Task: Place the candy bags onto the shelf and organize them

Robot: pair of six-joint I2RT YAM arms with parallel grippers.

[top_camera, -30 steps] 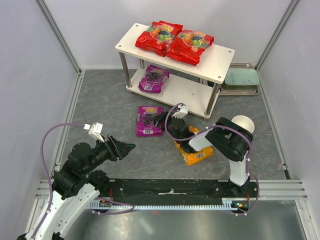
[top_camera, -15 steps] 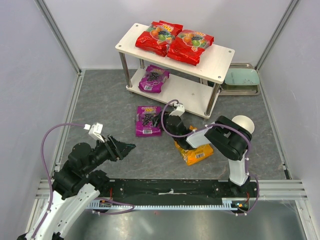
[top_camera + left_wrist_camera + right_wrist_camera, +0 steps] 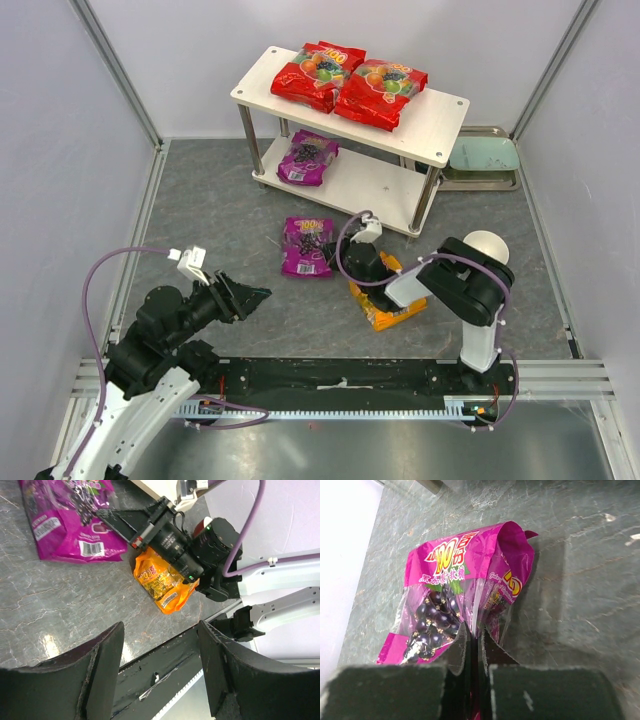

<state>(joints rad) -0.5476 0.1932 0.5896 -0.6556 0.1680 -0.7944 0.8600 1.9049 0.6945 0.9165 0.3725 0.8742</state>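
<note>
I need to lift my right gripper next, carry the bag outward and let it go on the lower board, because there is bare space on it beside the other purple bag.
A purple candy bag with a grape picture hangs just above the grey floor in front of the shelf. My right gripper is shut on that bag's near edge; in the right wrist view the film is pinched between the closed fingers. An orange bag lies partly under the right arm. Two red bags rest on the top board and another purple bag on the lower one. My left gripper hovers open and empty at the near left, its fingers framing the base rail.
A pale green metal tray sits at the back right beside the shelf. White walls with metal posts close in the floor on three sides. The black base rail runs along the near edge. The right arm crosses above the orange bag.
My right gripper has closed on the floor purple bag, which has crumpled and shifted slightly right toward it. The left arm has not moved.
</note>
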